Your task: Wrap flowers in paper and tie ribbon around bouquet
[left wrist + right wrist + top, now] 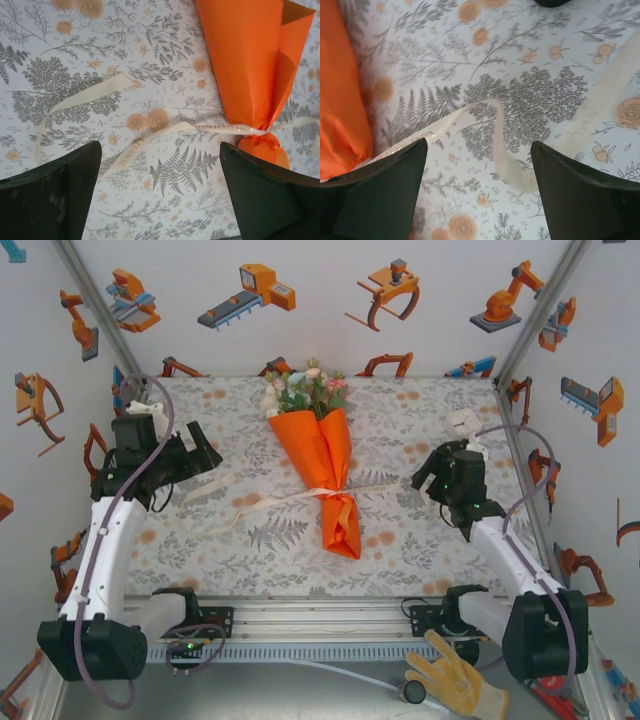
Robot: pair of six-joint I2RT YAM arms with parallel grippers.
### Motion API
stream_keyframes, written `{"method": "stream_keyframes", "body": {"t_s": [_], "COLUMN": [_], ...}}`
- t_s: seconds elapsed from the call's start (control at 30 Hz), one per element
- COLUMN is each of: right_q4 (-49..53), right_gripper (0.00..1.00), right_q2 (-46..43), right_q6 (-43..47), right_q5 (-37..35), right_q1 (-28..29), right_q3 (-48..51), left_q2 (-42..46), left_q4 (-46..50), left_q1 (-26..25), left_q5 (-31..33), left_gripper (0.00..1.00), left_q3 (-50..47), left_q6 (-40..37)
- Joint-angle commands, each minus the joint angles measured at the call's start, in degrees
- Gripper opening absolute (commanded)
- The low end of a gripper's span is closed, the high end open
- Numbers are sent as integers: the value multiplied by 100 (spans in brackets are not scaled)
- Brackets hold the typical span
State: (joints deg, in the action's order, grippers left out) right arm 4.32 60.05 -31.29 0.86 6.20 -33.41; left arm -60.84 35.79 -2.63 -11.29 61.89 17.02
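Observation:
My left gripper should next move down toward the bouquet (322,455) and close on the ribbon's lettered part (240,515), because that part lies bare on the cloth, clear of the paper.
The bouquet (322,455) lies in the middle of the table: an orange paper cone (250,65) with pink, white and cream flowers (305,390) sticking out of its far, wide end. A cream ribbon (335,493) is cinched round the cone's narrow part (235,129). Its loose ends trail left (95,92) and right (500,145) on the cloth. My left gripper (210,458) hovers left of the bouquet, open (160,165), with a ribbon end on the cloth between its fingers. My right gripper (421,478) hovers to the right, open (477,165). A ribbon end curls on the cloth under it, and the orange paper (340,100) is at its left.
The table has a grey and orange floral cloth (420,540). Printed walls close in the left, back and right sides. A yellow work glove (455,675) lies below the table's front rail, near the right arm's base.

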Motion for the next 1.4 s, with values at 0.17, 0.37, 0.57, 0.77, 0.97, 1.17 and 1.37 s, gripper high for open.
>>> {"method": "stream_keyframes", "body": {"t_s": [0.17,0.37,0.57,0.77,0.97,1.17,1.37], "right_q4": [-342,-748,-460,-232,-132,-215,-1061], "right_gripper": [82,78,78,77,73,71,63], "right_q2": [-727,-919,-1013,-1099,-1186,-1173,-769], "right_q6": [422,274,331,437,457,613,1364], "right_q5": [2299,2592,2720,2629,2613,2461,2152], "right_q1": [406,548,549,549,605,1012,1986], "right_q3": [-383,-299,-313,-472,-778,-931,-778], "left_q2": [-1256,-2652,-3709,-4165,-3547,-2151,-1046], "left_q4": [1721,966,868,730,493,287,-939], "left_q1": [-1895,-2087,-2136,-2147,-2118,-2104,-2101], "left_q5": [1161,1172,1629,1851,1614,1144,-801], "left_gripper": [93,91,68,32,0,0,0], "left_q3": [-168,116,321,374,329,373,102], "left_q6": [-2904,-2002,-1297,-1139,-1075,-989,-725]}}
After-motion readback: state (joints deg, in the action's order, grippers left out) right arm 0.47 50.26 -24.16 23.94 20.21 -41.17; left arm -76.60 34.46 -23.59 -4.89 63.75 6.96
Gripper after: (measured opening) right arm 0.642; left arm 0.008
